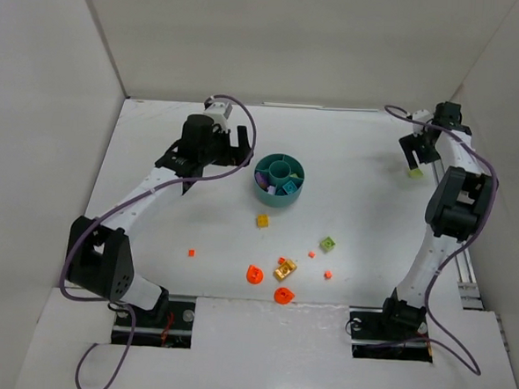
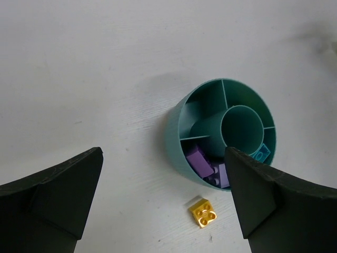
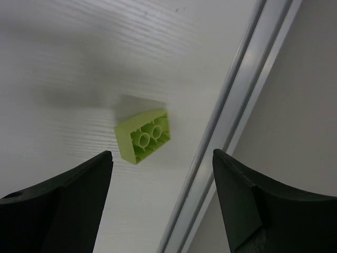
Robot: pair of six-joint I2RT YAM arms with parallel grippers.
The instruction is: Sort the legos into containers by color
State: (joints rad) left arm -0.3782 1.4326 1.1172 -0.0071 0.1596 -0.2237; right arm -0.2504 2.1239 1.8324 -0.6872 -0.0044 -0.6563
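The robot's right gripper is above the lime green piece and will next go down with open fingers onto the lime green piece's end away from the metal bar.
The teal dish (image 1: 279, 180) stands mid-table; in the left wrist view its rim (image 2: 176, 142) shows, with purple pieces (image 2: 199, 161) in one section and a turquoise piece (image 2: 260, 154) in another. A yellow piece (image 2: 203, 212) lies just in front of it (image 1: 263, 220). My left gripper (image 1: 238, 149) hovers left of the dish, open and empty (image 2: 163, 195). My right gripper (image 1: 416, 151) is open at the far right, above an upturned lime green piece (image 3: 143, 135) (image 1: 415, 173), not touching it (image 3: 160, 195).
Loose on the table: a lime green piece (image 1: 327, 244), a gold piece (image 1: 284, 269), two orange round pieces (image 1: 254, 274) (image 1: 283, 295) and orange dots (image 1: 191, 253) (image 1: 328, 274). A metal rail (image 3: 226, 132) and the white side wall run right beside the far lime piece.
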